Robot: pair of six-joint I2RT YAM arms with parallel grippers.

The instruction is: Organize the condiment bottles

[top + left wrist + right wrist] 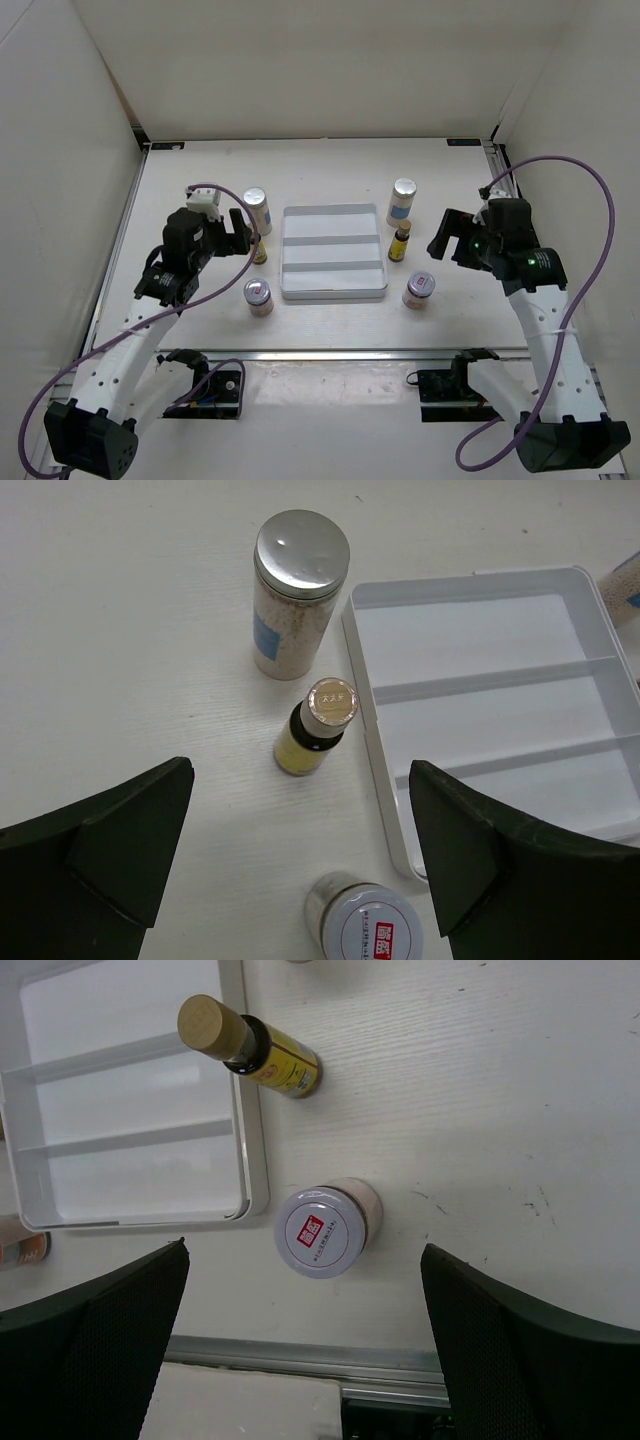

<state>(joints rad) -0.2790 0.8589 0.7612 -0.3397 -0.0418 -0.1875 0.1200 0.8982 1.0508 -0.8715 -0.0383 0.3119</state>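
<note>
My right gripper will go down and to the left in the top view, around the squat jar's lid, because the squat jar still stands outside the tray.
Six condiment bottles stand on the table, three on each side of the white ribbed tray. On the left are a silver-lidded shaker, a slim yellow bottle and a squat jar. On the right are a shaker, a yellow bottle and a jar. My left gripper is open above the left yellow bottle, with the shaker beyond and the jar near. My right gripper is open above the right jar, near the yellow bottle.
The tray has three empty compartments and also shows in the right wrist view. White walls enclose the table at the back and sides. A metal rail runs along the near table edge.
</note>
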